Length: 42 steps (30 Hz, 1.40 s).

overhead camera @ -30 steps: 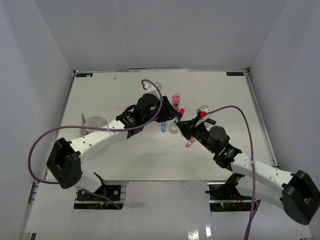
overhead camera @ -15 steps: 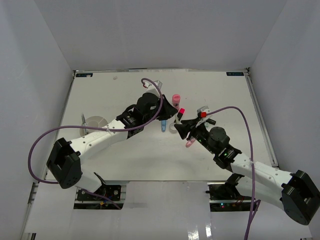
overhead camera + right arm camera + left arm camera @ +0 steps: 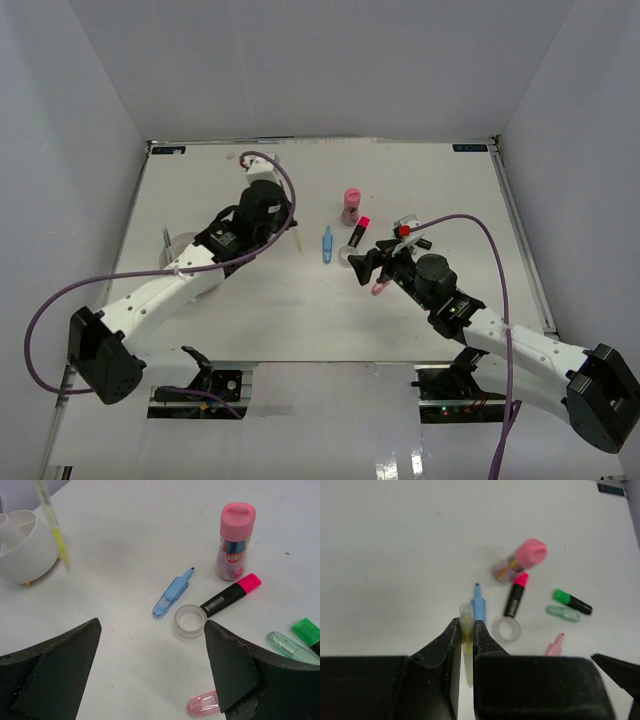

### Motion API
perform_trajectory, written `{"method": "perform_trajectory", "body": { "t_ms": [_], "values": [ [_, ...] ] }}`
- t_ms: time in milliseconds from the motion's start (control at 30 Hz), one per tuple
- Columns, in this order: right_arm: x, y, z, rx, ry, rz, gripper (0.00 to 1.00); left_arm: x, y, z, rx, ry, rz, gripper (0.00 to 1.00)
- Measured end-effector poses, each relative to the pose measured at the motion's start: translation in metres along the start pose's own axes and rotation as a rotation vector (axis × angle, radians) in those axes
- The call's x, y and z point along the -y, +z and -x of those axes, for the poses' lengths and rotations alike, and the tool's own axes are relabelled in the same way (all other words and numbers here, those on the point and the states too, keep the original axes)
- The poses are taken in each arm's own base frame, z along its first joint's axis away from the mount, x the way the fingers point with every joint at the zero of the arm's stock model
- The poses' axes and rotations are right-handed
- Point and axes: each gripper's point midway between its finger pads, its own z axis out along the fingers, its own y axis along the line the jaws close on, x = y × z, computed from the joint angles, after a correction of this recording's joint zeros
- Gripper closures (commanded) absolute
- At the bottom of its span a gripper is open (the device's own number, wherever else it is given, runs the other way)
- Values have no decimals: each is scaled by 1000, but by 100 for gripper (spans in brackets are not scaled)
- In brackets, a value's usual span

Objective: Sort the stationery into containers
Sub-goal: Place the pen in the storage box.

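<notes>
I will swing my left gripper left in the top view, then lower the pen over the wall-side part of the white ribbed bowl [image 3: 180,246].
My left gripper [image 3: 466,623] is shut on a thin clear pen with a yellow core [image 3: 466,614], held above the table. The same pen [image 3: 52,526] shows in the right wrist view, beside the white ribbed bowl [image 3: 24,547]. In the top view the left gripper [image 3: 280,225] hangs right of the bowl [image 3: 180,246]. My right gripper [image 3: 152,626] stands wide open and holds nothing, just before the tape roll [image 3: 190,621]. Near it lie a blue pen [image 3: 172,594], a pink-capped black marker [image 3: 231,595], a pink-lidded cylinder [image 3: 234,540] and a pink pen [image 3: 204,704].
A green highlighter [image 3: 307,630] and a pale green clear cap [image 3: 287,647] lie at the right of the cluster. The left arm crosses over part of the bowl in the top view. White walls close in the table [image 3: 450,190] on three sides.
My left gripper closed on the yellow pen, took it from my right gripper in the air and carried it left toward the bowl. My right gripper went from shut to wide open; the pink pen lies where it was.
</notes>
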Motion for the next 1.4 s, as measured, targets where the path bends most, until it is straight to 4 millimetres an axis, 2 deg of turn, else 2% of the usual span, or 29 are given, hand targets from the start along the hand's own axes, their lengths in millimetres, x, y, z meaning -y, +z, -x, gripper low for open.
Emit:
{"method": "perform_trajectory", "body": {
  "t_ms": [133, 233, 400, 567, 800, 1000, 1233, 1400],
  "values": [
    [3, -2, -8, -33, -5, -10, 10, -87, -27, 53, 113, -25, 222, 100],
    [3, -2, -11, -42, -5, -12, 10, -145, -57, 77, 178, -20, 394, 100],
    [3, -4, -20, -67, -3, -6, 10, -196, -96, 88, 195, 48, 574, 100],
    [2, -4, -22, -76, -3, 1, 10, -241, -115, 94, 186, 88, 735, 98],
    [1, -8, -21, -66, -2, 9, 10, -285, -122, 90, 190, 105, 865, 99],
    [1, -11, -17, -51, -3, 13, 10, -312, -112, 61, 158, 110, 913, 99],
    [1, -11, -17, -51, -4, 11, 10, -326, -98, 34, 143, 115, 920, 93],
    [2, -11, -18, -53, -5, 10, 10, -328, -90, 24, 142, 108, 906, 79]
  ]
}}
